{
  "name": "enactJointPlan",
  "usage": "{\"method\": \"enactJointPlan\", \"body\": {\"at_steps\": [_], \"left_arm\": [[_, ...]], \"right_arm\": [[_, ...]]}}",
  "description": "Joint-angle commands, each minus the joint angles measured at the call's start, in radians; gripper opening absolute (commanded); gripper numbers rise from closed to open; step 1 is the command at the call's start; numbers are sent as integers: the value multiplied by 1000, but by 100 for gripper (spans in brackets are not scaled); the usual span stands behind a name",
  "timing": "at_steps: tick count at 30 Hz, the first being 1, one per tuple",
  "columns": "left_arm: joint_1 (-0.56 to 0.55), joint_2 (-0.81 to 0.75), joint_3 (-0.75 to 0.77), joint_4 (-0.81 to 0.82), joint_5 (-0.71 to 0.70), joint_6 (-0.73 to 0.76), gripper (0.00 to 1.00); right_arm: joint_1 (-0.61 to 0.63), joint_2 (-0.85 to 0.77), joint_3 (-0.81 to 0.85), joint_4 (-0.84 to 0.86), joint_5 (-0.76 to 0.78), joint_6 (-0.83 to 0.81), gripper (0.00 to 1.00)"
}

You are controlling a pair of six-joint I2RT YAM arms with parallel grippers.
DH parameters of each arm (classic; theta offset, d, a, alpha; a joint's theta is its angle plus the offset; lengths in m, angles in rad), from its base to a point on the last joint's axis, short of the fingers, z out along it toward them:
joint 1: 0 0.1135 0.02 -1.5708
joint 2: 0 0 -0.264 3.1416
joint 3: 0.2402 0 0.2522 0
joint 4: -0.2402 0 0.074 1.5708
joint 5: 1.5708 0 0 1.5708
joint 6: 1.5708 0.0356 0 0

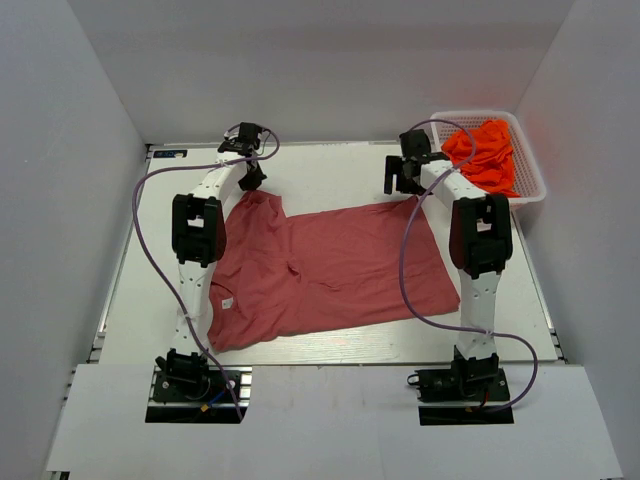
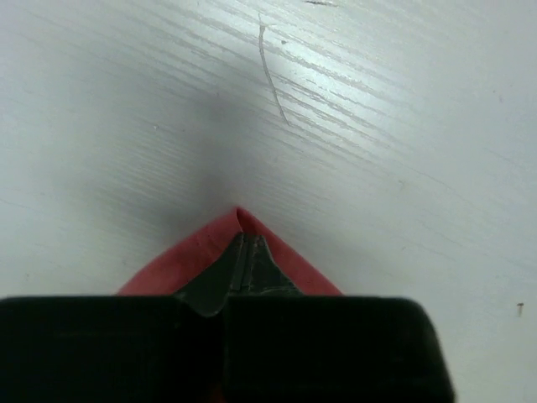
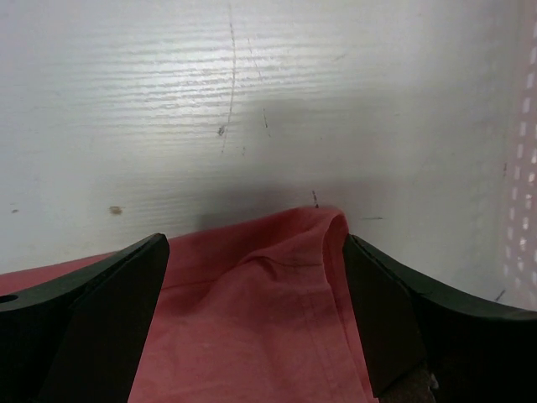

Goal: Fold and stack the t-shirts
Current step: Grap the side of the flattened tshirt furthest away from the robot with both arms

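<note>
The robot's right gripper has to go down a little next and close on that far corner of the shirt.
The rose-red t-shirt (image 1: 320,265) lies spread on the white table, with its small white label (image 1: 228,301) near the front left. My left gripper (image 1: 252,176) is at the shirt's far left corner and is shut on that corner of cloth (image 2: 201,252). My right gripper (image 1: 404,181) is at the far right corner. Its jaws stand wide open on either side of the raised corner of cloth (image 3: 285,277), which lies between them. Bright orange t-shirts (image 1: 482,152) lie crumpled in a basket at the far right.
The pale pink basket (image 1: 535,180) stands at the table's far right corner, its edge showing in the right wrist view (image 3: 522,168). White walls enclose the table on three sides. Purple cables loop from both arms.
</note>
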Motion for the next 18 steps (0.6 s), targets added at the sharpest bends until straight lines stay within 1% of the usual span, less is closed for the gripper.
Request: {"method": "enactJointPlan", "body": {"at_steps": [1, 5, 6, 8, 9, 10, 11, 12, 13, 16, 18], "left_arm": [[8, -32, -12, 18, 8, 1, 0], [8, -75, -40, 32, 19, 11, 0], [8, -84, -54, 41, 19, 11, 0], [8, -104, -68, 58, 28, 21, 0], [8, -121, -78, 58, 28, 21, 0], [8, -130, -79, 69, 43, 31, 0], [8, -130, -79, 69, 52, 31, 0], [8, -147, -88, 69, 62, 31, 0], [8, -169, -101, 69, 62, 31, 0], [8, -219, -173, 59, 71, 31, 0], [8, -296, -258, 69, 71, 21, 0]], "right_arm": [[14, 32, 49, -35, 67, 29, 90], [16, 36, 1, -27, 112, 63, 90], [16, 32, -6, -21, 113, 67, 88], [14, 37, -26, 3, 122, 74, 79], [16, 42, -29, 17, 136, 75, 73], [14, 45, -31, 29, 142, 77, 59], [14, 45, -30, 33, 141, 75, 49], [16, 45, -31, 49, 156, 80, 42], [13, 43, -28, 51, 156, 78, 27], [16, 26, -31, 59, 170, 81, 0], [16, -7, -60, 66, 185, 84, 0]]}}
